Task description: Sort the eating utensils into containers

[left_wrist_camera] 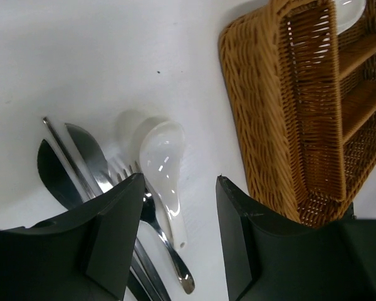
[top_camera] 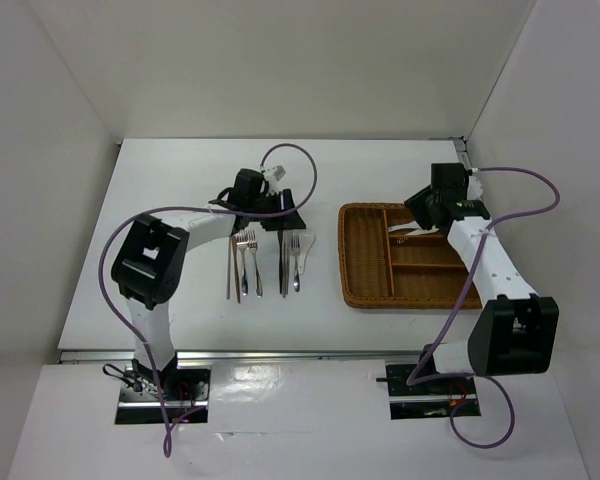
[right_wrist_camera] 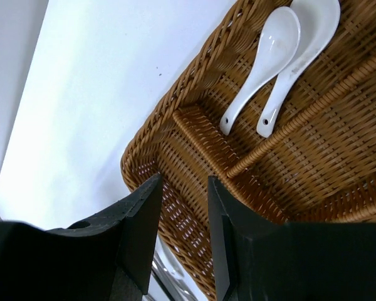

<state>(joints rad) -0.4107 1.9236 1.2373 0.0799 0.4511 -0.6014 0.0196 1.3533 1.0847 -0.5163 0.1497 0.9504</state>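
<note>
The robot's open left gripper should go down onto the bowl end of the white soup spoon (top_camera: 307,237), because that end reaches past the fork's teeth and lies clear.
Silver forks (top_camera: 246,258), a knife and a spoon lie in a row on the white table, with brown chopsticks (top_camera: 230,270) at their left. My left gripper (top_camera: 283,222) hovers open and empty over the row's far right end. In the left wrist view my left gripper (left_wrist_camera: 180,179) is just above a white soup spoon (left_wrist_camera: 163,166), with silver utensils (left_wrist_camera: 91,163) beside it. The wicker tray (top_camera: 365,255) lies to the right. My right gripper (top_camera: 422,212) is open and empty over its far end, where two white soup spoons (right_wrist_camera: 263,59) lie in a compartment (right_wrist_camera: 338,113).
White walls enclose the table on three sides. The tray's woven wall (left_wrist_camera: 263,106) stands close to the right of my left gripper. Inner dividers (right_wrist_camera: 207,144) split the tray below my right gripper (right_wrist_camera: 185,182). Purple cables loop off both arms.
</note>
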